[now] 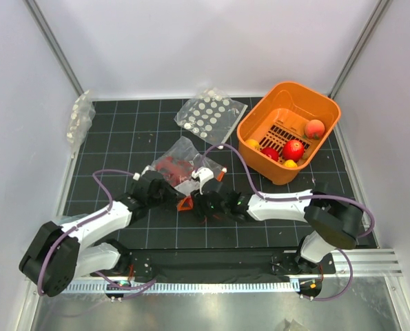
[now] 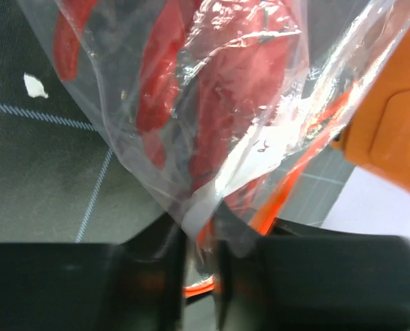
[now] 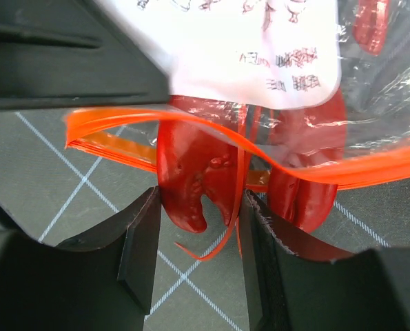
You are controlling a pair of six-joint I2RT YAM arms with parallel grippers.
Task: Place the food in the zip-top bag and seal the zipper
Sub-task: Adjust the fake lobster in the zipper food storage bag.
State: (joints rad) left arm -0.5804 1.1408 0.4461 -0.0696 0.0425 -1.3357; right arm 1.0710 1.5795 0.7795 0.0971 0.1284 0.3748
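Note:
The bag's opening lies outward of my right gripper, so next I need to push the red food's end in that gripper outward toward it and let go.
The clear zip-top bag (image 1: 184, 164) lies on the black grid mat with the red lobster (image 1: 169, 167) inside it. My left gripper (image 1: 169, 194) is shut on the bag's mouth edge; in the left wrist view its jaws (image 2: 199, 276) pinch clear plastic (image 2: 260, 138) and the orange-red zipper (image 2: 308, 138). My right gripper (image 1: 205, 201) is at the open mouth. In the right wrist view it (image 3: 198, 269) is shut on a red lobster end (image 3: 191, 179) that pokes out under the curved zipper (image 3: 370, 172). Round fruit balls (image 1: 293, 149) lie in the basket.
The orange slotted basket (image 1: 258, 117) stands at the back right. A clear bag with rows of white discs (image 1: 210, 116) lies behind the zip-top bag. Another clear bag (image 1: 80, 117) lies at the mat's far left edge. White walls surround the mat.

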